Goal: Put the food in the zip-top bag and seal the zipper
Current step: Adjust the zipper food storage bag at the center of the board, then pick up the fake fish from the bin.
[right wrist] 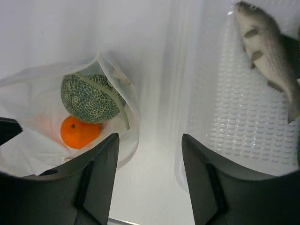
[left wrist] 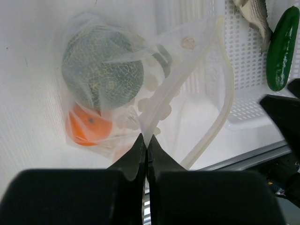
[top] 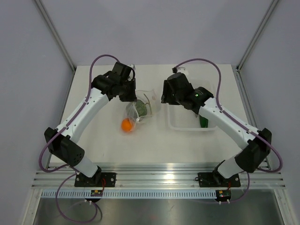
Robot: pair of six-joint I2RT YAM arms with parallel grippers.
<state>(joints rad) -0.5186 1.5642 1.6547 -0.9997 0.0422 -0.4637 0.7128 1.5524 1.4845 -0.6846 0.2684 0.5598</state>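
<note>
I will move my right gripper away from the bag (top: 142, 110) and over the tray next. Then I will lower it to the tail of the fish-like piece.
The zip-top bag (top: 142, 110) lies on the table left of centre, its mouth held open. Inside it are the speckled green ball (left wrist: 102, 72) and the small orange ball (left wrist: 88, 126), which also show in the right wrist view (right wrist: 89, 98) (right wrist: 79, 131). My left gripper (left wrist: 146, 139) is shut on the bag's mouth edge by the zipper (left wrist: 220, 110). My right gripper (right wrist: 150, 140) is open and empty, hovering between the bag and the tray. The fish-like piece (right wrist: 267, 47) and the cucumber (left wrist: 282, 47) lie in the tray. The lemon piece is out of view.
A rigid clear tray (top: 187, 125) stands right of the bag, with the cucumber (top: 204, 122) at its right side. Both arms reach over the table, with a gap between their grippers. Grey walls and frame posts close in the back and sides; a metal rail runs along the near edge.
</note>
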